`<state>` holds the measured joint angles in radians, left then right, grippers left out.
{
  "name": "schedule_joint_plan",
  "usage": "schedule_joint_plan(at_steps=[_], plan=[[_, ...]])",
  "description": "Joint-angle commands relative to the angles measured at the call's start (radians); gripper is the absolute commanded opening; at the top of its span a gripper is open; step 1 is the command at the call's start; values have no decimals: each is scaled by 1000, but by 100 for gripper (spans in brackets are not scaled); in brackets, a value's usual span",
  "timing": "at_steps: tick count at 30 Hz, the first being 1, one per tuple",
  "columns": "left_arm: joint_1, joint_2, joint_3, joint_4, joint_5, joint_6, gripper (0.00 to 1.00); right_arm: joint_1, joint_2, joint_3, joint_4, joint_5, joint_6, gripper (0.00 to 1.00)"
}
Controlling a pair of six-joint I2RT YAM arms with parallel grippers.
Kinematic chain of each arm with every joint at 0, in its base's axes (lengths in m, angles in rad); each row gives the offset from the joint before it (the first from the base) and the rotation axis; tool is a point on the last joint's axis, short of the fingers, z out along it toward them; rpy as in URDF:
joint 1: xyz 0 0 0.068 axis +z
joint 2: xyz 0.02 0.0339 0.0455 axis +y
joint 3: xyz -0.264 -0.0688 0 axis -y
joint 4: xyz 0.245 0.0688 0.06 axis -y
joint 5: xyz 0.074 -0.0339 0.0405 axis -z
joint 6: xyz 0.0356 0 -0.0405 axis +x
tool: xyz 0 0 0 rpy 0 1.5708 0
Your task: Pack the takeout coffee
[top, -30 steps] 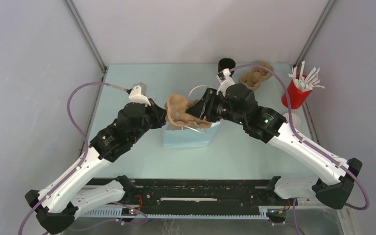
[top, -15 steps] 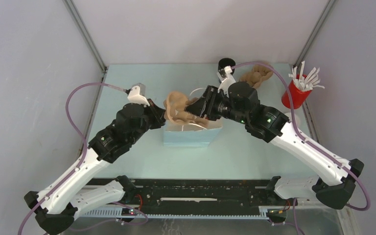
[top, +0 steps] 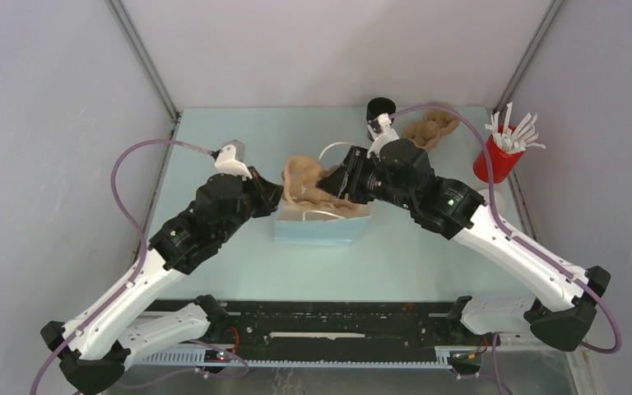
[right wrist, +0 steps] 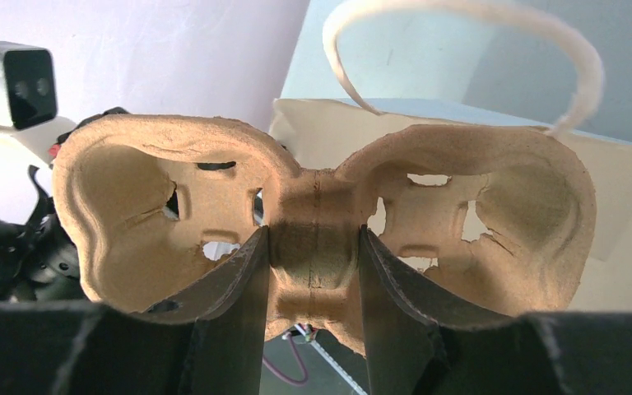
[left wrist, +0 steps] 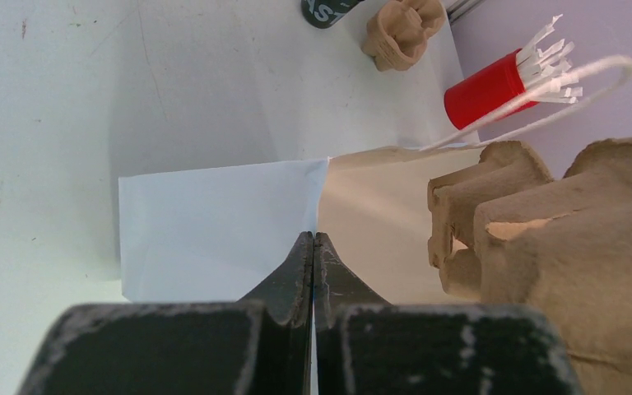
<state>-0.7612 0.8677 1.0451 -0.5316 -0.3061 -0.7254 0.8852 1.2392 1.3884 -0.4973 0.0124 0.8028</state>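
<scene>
Next, my right gripper tips downward and lowers the carrier through the bag's opening (top: 324, 213) to release it inside, since that opening lies below the gripper.
My right gripper (top: 339, 183) is shut on the middle ridge of a brown pulp cup carrier (top: 309, 188) and holds it over the open mouth of a pale blue paper bag (top: 321, 229). In the right wrist view the fingers (right wrist: 239, 271) pinch the carrier (right wrist: 494, 206) between its two cup wells. My left gripper (top: 273, 197) is shut on the bag's left edge (left wrist: 214, 222), fingertips (left wrist: 303, 255) pressed together on the paper. A white rounded shape (top: 491, 200) peeks out beside my right forearm; I cannot tell whether it is the takeout coffee's lid.
A lidless black cup (top: 381, 109) and a second pulp carrier (top: 429, 127) sit at the back. A red cup of white sticks (top: 502, 152) stands at the right wall. The bag's white handles (top: 329, 152) loop up beside the held carrier.
My right gripper has shifted the carrier slightly back and right over the bag's mouth. My left gripper has kept its hold on the bag's edge.
</scene>
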Motion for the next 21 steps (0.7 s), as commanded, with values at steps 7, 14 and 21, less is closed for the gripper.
schedule_joint_plan(at_steps=[7, 14, 21], plan=[[-3, -15, -18, 42, -9, 9, 0, -1, -47, -10, -56, 91, -25, 24], [-4, -12, -22, 41, -17, 6, 0, 0, -47, -10, -148, 133, -3, 24], [-4, -10, -18, 42, -13, 4, 0, -3, -20, 4, -192, 167, -4, 21]])
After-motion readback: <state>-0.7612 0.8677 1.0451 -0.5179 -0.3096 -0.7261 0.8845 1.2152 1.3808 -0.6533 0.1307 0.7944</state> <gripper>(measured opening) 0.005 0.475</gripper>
